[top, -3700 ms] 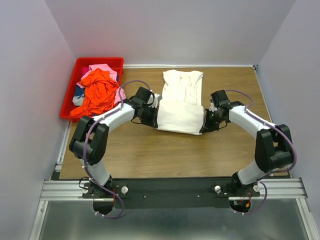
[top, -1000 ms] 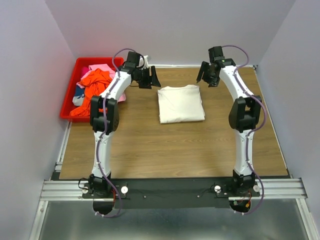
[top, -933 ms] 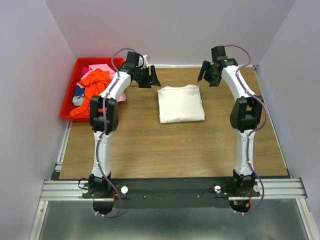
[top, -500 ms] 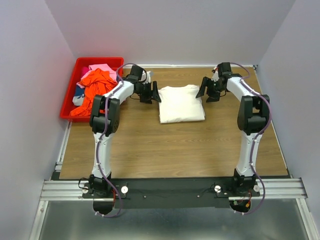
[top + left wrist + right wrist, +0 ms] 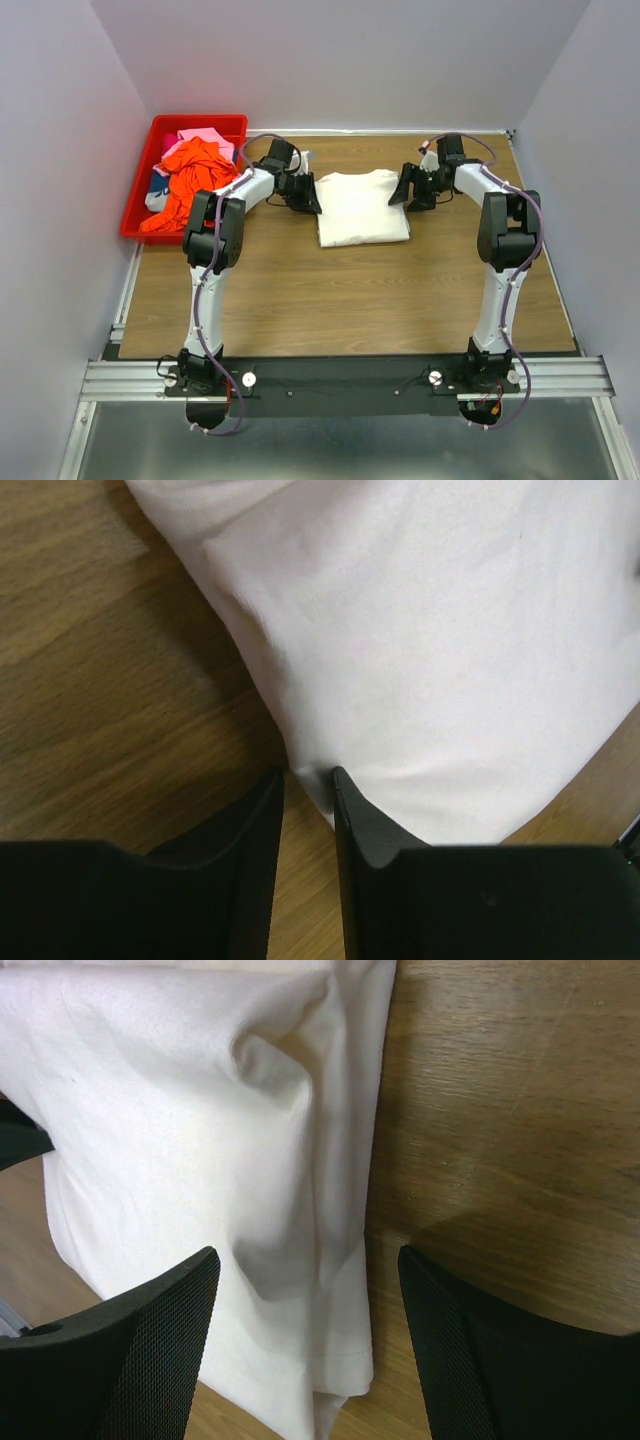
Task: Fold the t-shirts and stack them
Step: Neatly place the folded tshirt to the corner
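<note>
The white t-shirt's layered edge lies below my right gripper, between its open fingertips, so I need to lower it onto that edge next and close its fingers.
A white t-shirt [image 5: 362, 207], folded into a rectangle, lies on the wooden table toward the back. My left gripper [image 5: 312, 198] is low at the shirt's left edge. In the left wrist view its jaws [image 5: 308, 772] stand narrow, pinching the white t-shirt [image 5: 450, 630] by its edge at the fingertips. My right gripper [image 5: 402, 192] is at the shirt's right edge. In the right wrist view it [image 5: 307, 1252] is open, its fingers straddling the layered edge of the t-shirt [image 5: 150, 1110].
A red bin [image 5: 200, 119] stands at the back left of the table, holding a crumpled orange shirt [image 5: 195, 180], a pink one [image 5: 205, 135] and other clothes. Grey walls close in the table on three sides.
Both arms came down from the back of the table to the shirt's left and right edges. The left jaws narrowed onto the shirt's edge. The right jaws stayed open.
</note>
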Robot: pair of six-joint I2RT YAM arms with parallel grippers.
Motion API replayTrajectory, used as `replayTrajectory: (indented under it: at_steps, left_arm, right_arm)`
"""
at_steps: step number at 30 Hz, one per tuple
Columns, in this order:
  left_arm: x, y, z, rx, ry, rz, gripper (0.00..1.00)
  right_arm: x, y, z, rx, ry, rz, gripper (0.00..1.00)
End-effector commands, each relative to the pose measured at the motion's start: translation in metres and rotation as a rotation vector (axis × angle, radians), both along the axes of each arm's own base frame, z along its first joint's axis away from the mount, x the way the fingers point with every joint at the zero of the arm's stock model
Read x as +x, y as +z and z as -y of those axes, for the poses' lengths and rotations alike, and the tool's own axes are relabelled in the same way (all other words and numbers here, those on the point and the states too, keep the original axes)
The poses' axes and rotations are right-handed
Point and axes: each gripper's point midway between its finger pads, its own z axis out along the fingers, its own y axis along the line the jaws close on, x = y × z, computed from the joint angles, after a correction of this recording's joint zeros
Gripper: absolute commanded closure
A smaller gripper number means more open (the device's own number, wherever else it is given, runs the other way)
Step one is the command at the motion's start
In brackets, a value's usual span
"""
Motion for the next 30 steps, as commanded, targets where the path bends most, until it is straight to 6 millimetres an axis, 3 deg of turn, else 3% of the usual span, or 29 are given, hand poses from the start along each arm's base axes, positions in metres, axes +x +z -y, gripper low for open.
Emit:
replayTrajectory:
  at_steps: [1,9,15,17,23,26,27,30]
  left_arm:
    - [-0.007,-0.008,0.0,0.02,-0.015,-0.007,0.73]
    - [-0.014,-0.025,0.004,0.038,-0.041,-0.033,0.73]
    - [-0.018,-0.028,0.011,0.029,-0.061,-0.034,0.74]
    - [-0.018,-0.025,0.013,0.028,-0.061,-0.024,0.74]
    - [-0.017,-0.017,0.018,0.013,-0.061,0.011,0.74]
    - [-0.015,-0.013,0.019,0.009,-0.059,0.024,0.69]
    - [-0.013,-0.009,0.019,0.009,-0.059,0.036,0.66]
    - [-0.008,0.006,0.018,0.011,-0.048,0.077,0.54]
  right_arm:
    - [-0.006,-0.006,-0.003,0.037,0.039,0.008,0.21]
    - [-0.01,-0.018,-0.015,0.11,0.059,-0.018,0.25]
    - [-0.018,-0.041,-0.024,0.121,0.065,-0.079,0.39]
    - [-0.017,-0.043,-0.025,0.122,0.061,-0.082,0.49]
    - [-0.008,-0.035,-0.029,0.129,0.064,-0.058,0.64]
    - [-0.001,-0.031,-0.03,0.124,0.051,-0.046,0.83]
    - [0.003,-0.028,-0.028,0.116,0.041,-0.036,1.0]
    - [0.013,-0.023,-0.021,0.068,0.012,-0.005,1.0]
